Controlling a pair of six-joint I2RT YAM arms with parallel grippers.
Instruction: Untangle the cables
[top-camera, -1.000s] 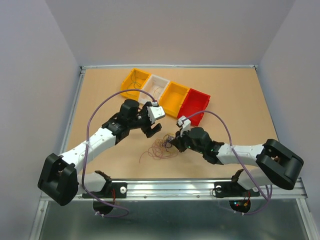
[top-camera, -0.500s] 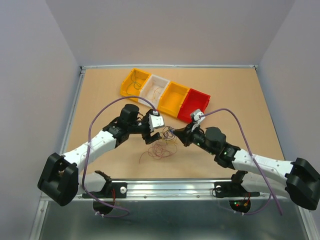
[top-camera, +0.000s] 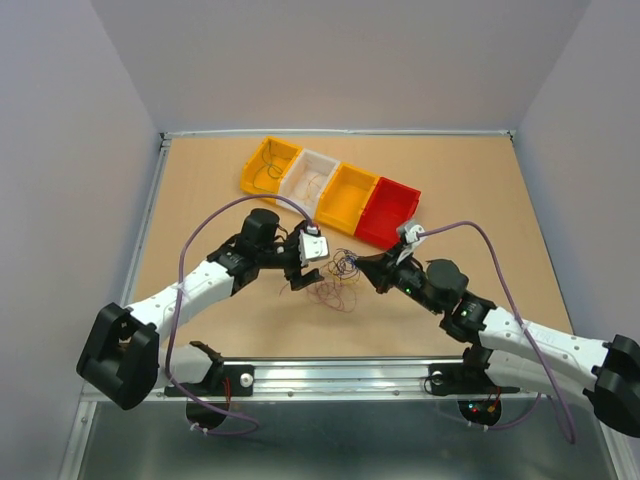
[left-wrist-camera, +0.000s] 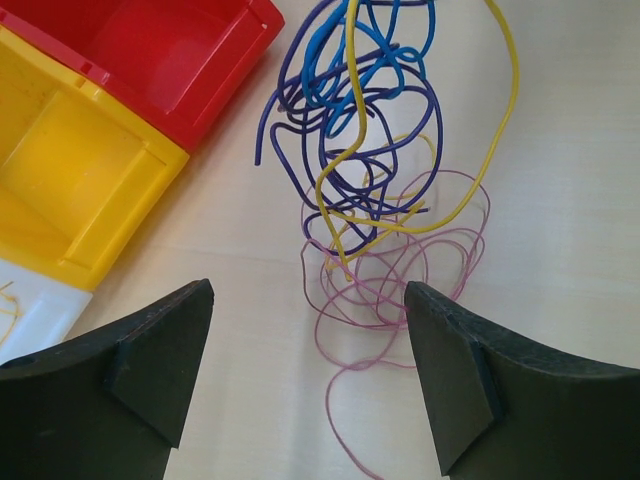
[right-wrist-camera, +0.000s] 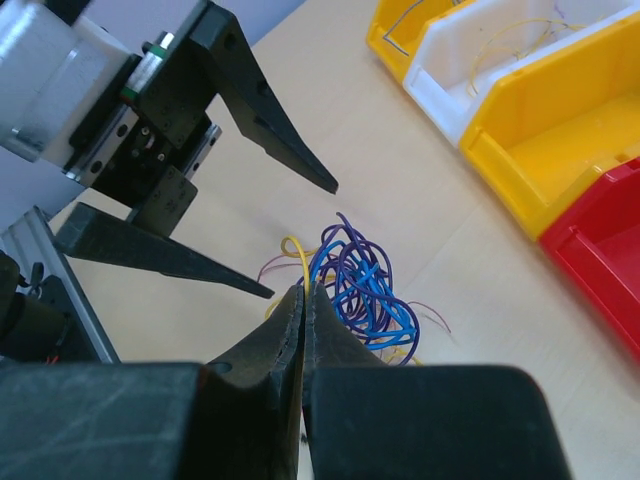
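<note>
The left gripper moves toward the right in the top view next, onto the pink wire under the hanging tangle (top-camera: 333, 278). That pink wire crosses the yellow wire, hence this move.
The cables are a loose bunch of thin wires (top-camera: 338, 280) on the table between my grippers. My right gripper (top-camera: 360, 263) is shut on a yellow wire (right-wrist-camera: 296, 246) and holds the blue and purple tangle (right-wrist-camera: 368, 282) hanging off the table. In the left wrist view that tangle (left-wrist-camera: 365, 110) hangs above thin pink loops (left-wrist-camera: 400, 275) that lie flat. My left gripper (left-wrist-camera: 308, 330) is open and empty, low over the pink loops, with a loose pink strand between its jaws. One of its fingers (right-wrist-camera: 262, 112) shows just beyond the held wire.
A row of bins stands behind the cables: yellow (top-camera: 268, 165), white (top-camera: 312, 175), orange-yellow (top-camera: 348, 195) and red (top-camera: 392, 212). The first two hold a few loose wires. The red bin (left-wrist-camera: 150, 50) lies close to the lifted tangle. Raised edges border the table.
My right gripper has lifted the bunch up and to the right, towards the red bin, and its arm has stretched out. My left gripper has dropped lower beside the wires.
</note>
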